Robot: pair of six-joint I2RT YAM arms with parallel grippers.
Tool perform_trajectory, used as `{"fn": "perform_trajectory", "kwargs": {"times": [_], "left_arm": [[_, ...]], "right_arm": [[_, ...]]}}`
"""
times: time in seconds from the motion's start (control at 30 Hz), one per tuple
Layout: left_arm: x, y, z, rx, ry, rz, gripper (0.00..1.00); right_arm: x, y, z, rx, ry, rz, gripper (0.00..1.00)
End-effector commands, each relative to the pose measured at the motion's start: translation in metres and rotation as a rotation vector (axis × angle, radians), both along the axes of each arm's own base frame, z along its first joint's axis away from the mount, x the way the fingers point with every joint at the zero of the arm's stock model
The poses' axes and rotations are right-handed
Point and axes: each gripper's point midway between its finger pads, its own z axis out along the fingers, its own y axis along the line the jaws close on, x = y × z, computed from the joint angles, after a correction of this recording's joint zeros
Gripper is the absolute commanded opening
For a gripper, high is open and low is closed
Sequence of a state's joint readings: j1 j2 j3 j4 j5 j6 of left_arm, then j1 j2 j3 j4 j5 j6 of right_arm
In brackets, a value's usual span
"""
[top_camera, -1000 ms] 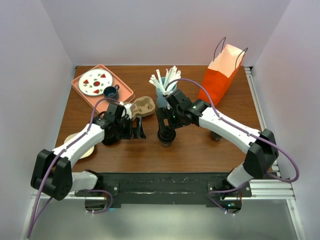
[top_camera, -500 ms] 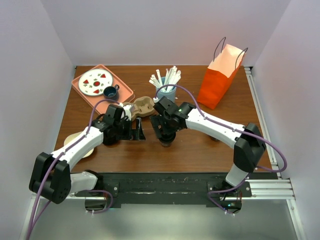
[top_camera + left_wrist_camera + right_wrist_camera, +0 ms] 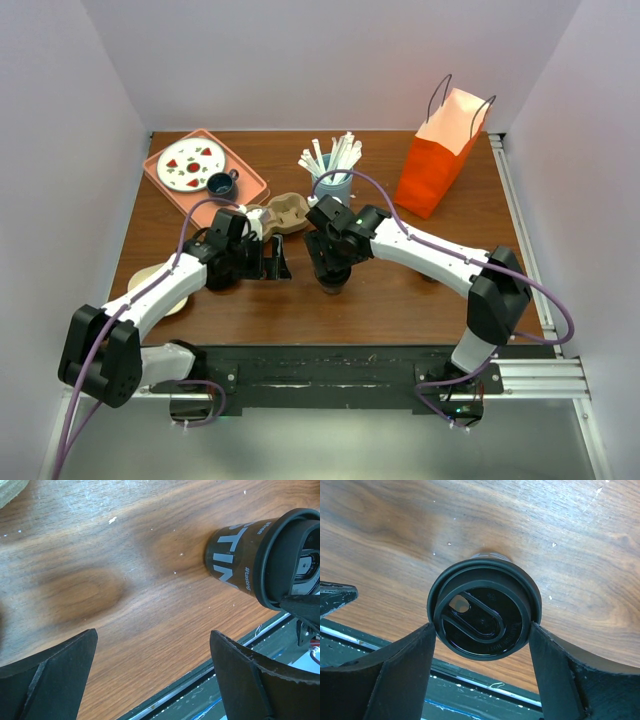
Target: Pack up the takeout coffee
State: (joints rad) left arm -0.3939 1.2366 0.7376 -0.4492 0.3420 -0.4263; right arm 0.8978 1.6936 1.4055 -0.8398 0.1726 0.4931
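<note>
The tabletop before the orange bag (image 3: 440,150) is outward and to the right of my right gripper in the top view, so I will carry the cup there and release it.
A black takeout coffee cup (image 3: 332,281) with a black lid stands upright on the wooden table, near the front middle. My right gripper (image 3: 330,262) reaches down over it. In the right wrist view my right gripper (image 3: 482,630) has both fingers touching the sides of the lid (image 3: 485,612). My left gripper (image 3: 277,262) is open and empty just left of the cup. In the left wrist view my left gripper (image 3: 152,640) shows bare table between its fingers, with the cup (image 3: 250,555) at the upper right. A brown pulp cup carrier (image 3: 285,213) lies behind the grippers. An orange paper bag (image 3: 440,150) stands at the back right.
A blue cup of white straws (image 3: 333,170) stands just behind the right wrist. A pink tray (image 3: 250,185) with a plate and a small blue mug sits at the back left. A beige disc (image 3: 170,300) lies under the left arm. The table's front edge is close to the cup.
The right arm lowered its gripper over the cup and began to close its fingers. The cup stayed on the table. The left arm has not moved.
</note>
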Motion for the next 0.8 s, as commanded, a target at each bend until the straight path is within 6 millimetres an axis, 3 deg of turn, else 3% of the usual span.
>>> {"fn": "perform_trajectory", "kwargs": {"times": [0.0,0.23,0.33,0.57,0.77], "left_arm": [[0.005,0.000,0.004,-0.009,-0.046,-0.008,0.99],[0.005,0.000,0.005,-0.011,-0.049,-0.005,0.99],[0.005,0.000,0.005,-0.012,-0.054,-0.006,0.99],[0.004,0.001,0.008,-0.014,-0.065,-0.006,0.99],[0.004,0.002,0.009,-0.011,-0.068,-0.004,0.99]], "right_arm": [[0.005,-0.003,0.019,0.004,-0.053,-0.034,0.71],[0.017,-0.021,0.021,-0.034,-0.078,-0.078,0.69],[0.032,-0.039,0.020,-0.031,-0.075,-0.132,0.69],[0.082,-0.114,0.027,-0.038,-0.101,-0.323,0.69],[0.106,-0.158,0.028,-0.055,-0.107,-0.423,0.69]]}}
